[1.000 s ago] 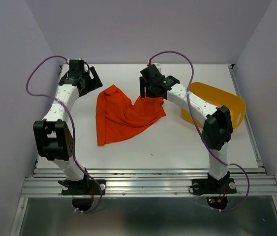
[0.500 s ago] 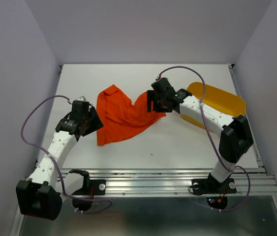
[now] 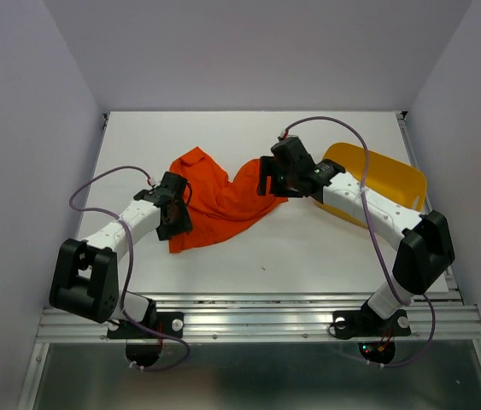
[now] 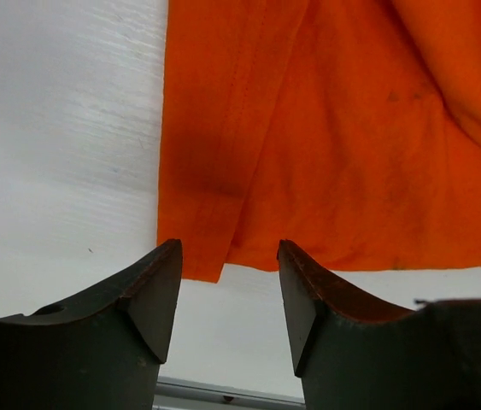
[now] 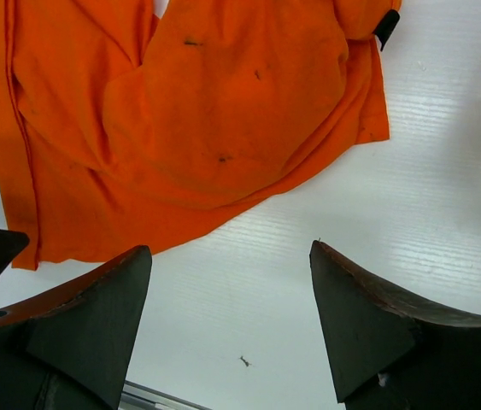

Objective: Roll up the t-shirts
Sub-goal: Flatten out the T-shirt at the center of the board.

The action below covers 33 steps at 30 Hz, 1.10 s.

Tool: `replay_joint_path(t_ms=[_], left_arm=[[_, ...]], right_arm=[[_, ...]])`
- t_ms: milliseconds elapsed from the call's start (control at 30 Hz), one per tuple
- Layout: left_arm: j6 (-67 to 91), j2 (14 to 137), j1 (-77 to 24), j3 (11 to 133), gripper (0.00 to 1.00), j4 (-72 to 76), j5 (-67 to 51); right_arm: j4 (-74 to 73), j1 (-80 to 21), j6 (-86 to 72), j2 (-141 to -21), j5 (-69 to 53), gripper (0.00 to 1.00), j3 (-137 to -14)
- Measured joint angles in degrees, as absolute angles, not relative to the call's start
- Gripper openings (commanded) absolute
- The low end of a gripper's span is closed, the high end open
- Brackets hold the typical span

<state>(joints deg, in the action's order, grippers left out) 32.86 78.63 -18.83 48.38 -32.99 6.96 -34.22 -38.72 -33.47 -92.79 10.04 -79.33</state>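
Note:
My right gripper moves down next, fingers spread, onto the t-shirt's near edge, beside the t-shirt's pointed corner, since that edge lies below it on the tabletop.
The bright orange-red t-shirt lies crumpled and partly folded in the middle of the white table. My left gripper hangs over the shirt's near left corner. In the left wrist view the left gripper is open, and the t-shirt has its hem corner just beyond the fingertips, with nothing between them. My right gripper hovers over the shirt's right part. In the right wrist view the right gripper stands wide open above bare table, with the t-shirt ahead of it.
A yellow plastic tub stands at the right, behind the right arm's forearm. The table's near edge has a metal rail. Grey walls close in the left, back and right sides.
The left arm has swung from the back left corner down to the shirt's near left corner and narrowed its jaws. The right gripper has shifted a little to the right and nearer.

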Motion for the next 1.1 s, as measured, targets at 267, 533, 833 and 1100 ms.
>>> replay_joint_path(t_ms=[267, 533, 833, 1100], left_arm=[[33.5, 83.2, -19.0, 48.4, 0.50, -31.8, 10.0], [33.5, 88.0, -19.1, 48.4, 0.37, -29.9, 10.8], [32.2, 90.1, -18.9, 50.9, 0.00, -30.1, 11.7], [29.0, 86.6, -15.7, 59.3, 0.00, -33.5, 11.0]], right_arm=[[-34.0, -38.7, -33.9, -92.6, 10.0, 0.81, -78.6], [-33.9, -38.7, -33.9, -92.6, 10.1, 0.81, -78.6], [-33.5, -38.7, -33.9, -92.6, 10.1, 0.82, -78.2], [-32.6, -38.7, -34.2, -93.1, 10.0, 0.79, -72.9]])
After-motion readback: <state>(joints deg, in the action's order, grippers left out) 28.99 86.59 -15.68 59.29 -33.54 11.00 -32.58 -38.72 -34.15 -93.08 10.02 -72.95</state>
